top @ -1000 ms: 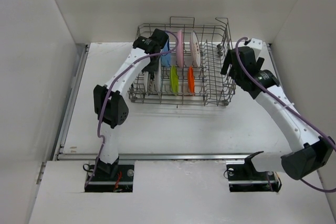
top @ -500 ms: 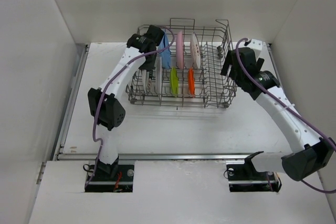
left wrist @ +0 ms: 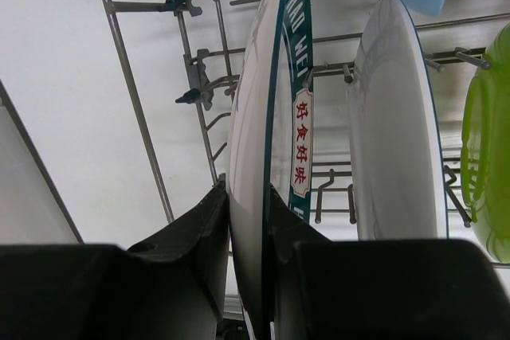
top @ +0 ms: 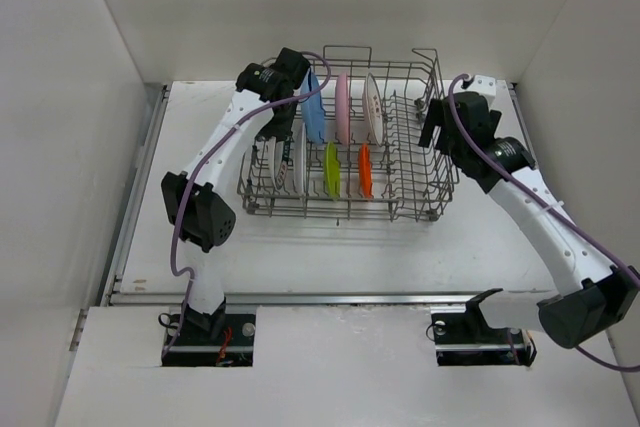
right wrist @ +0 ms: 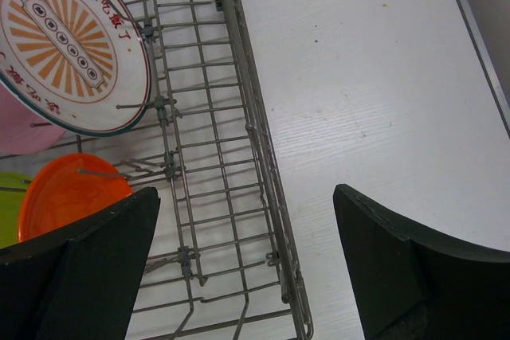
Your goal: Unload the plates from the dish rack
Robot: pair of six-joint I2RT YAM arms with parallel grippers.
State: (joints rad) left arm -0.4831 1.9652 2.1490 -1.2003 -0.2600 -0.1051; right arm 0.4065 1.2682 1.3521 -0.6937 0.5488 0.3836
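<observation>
My left gripper should next lift its plate clear of the rack's wires, tilt, lower and release it on bare tabletop to the left in the top view.
The grey wire dish rack (top: 420, 182) stands at the back middle of the table. In it stand light blue (top: 314, 112), pink (top: 343, 107), white sunburst (top: 372, 107), lime green (top: 331, 169) and orange (top: 364, 169) plates. My left gripper (top: 287, 97) reaches down into the rack's left end. In the left wrist view the gripper (left wrist: 247, 197) is shut on the rim of an upright white plate with a dark-patterned rim (left wrist: 267, 117). A second white plate (left wrist: 394, 133) stands beside it. My right gripper (right wrist: 247, 268) is open and empty above the rack's right edge (right wrist: 263, 157).
White walls close in the table on the left, back and right. A metal rail (top: 300, 297) runs along the near edge. Bare table (right wrist: 374, 77) lies right of the rack. The rack's raised handle loops (top: 345, 49) stand at the back.
My left gripper has moved left and back while gripping the plate. The rack has shifted nearer and looks larger in the top view. The right arm has barely moved.
</observation>
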